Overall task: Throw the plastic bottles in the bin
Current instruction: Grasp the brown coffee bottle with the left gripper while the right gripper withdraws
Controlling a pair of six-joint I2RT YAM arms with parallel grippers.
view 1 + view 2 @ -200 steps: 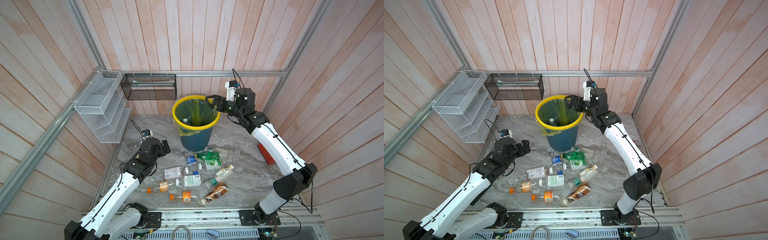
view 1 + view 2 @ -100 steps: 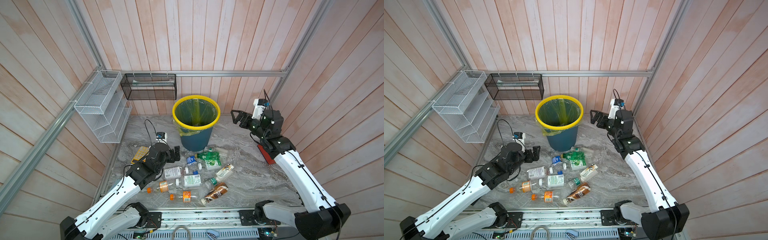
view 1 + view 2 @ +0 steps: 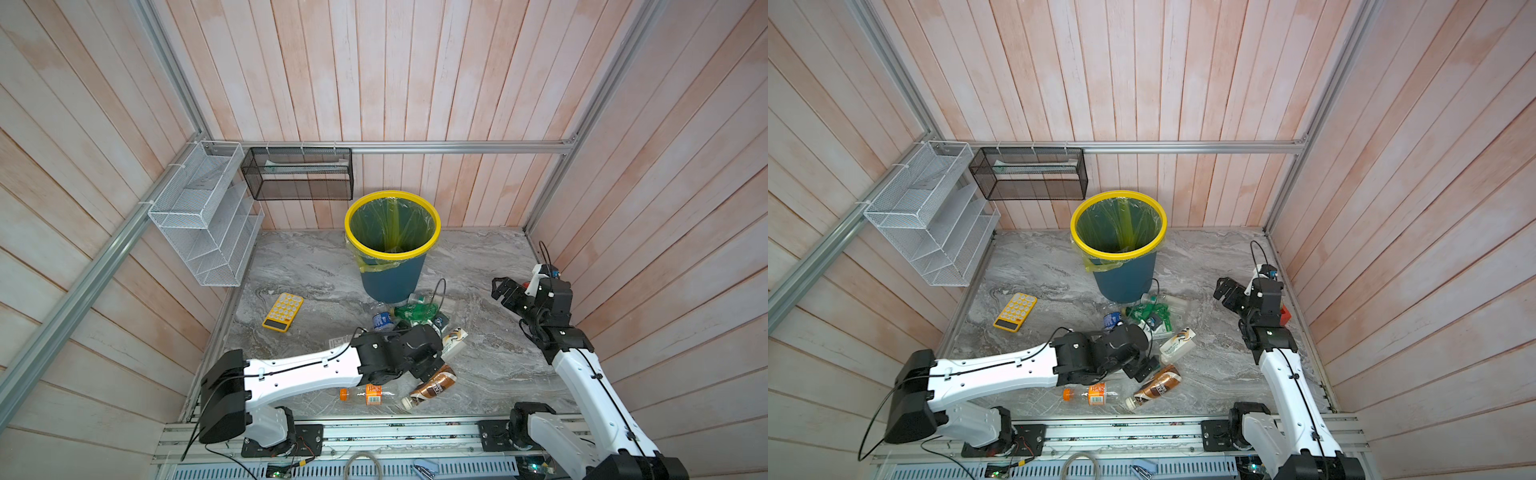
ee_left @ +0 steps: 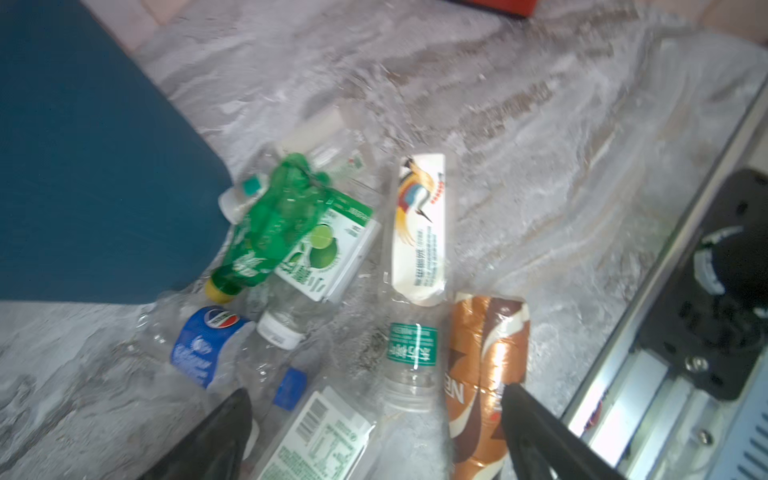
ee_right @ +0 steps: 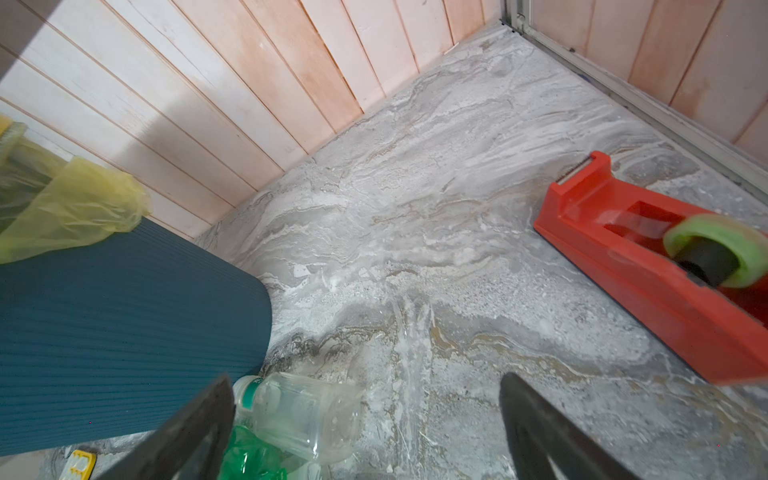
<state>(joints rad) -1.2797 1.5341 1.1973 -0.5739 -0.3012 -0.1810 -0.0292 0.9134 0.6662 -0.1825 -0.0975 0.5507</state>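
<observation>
The left gripper lowers and draws back onto the middle of the brown sleeve (image 3: 435, 385) (image 4: 484, 380) next, as that bottle lies uncovered at the heap's near edge.
The bin (image 3: 392, 278) (image 3: 1125, 278), teal with a yellow rim and bag liner, stands at the back. In front of it several plastic bottles lie in a heap: a green one (image 3: 415, 311) (image 4: 274, 224), a cream one (image 3: 453, 338) (image 4: 422, 224), a brown-sleeved one (image 3: 434, 384) (image 4: 482, 353) and an orange-capped one (image 3: 370, 394). My left gripper (image 3: 428, 370) (image 4: 374, 390) hangs open low over the heap, its fingers either side of a green-labelled clear bottle (image 4: 411, 353). My right gripper (image 3: 505, 291) (image 5: 365, 377) is open and empty above bare floor, right of the bin, beside a clear bottle (image 5: 299, 411).
A yellow calculator (image 3: 283, 311) lies left of the heap. A red tape dispenser (image 5: 648, 257) sits by the right wall under my right arm. A black wire basket (image 3: 297, 174) and a white rack (image 3: 203, 232) hang on the back and left walls.
My left arm swung right and down over the bottle heap, uncovering the calculator. My right arm pulled back from above the bin and sank toward the floor at the right.
</observation>
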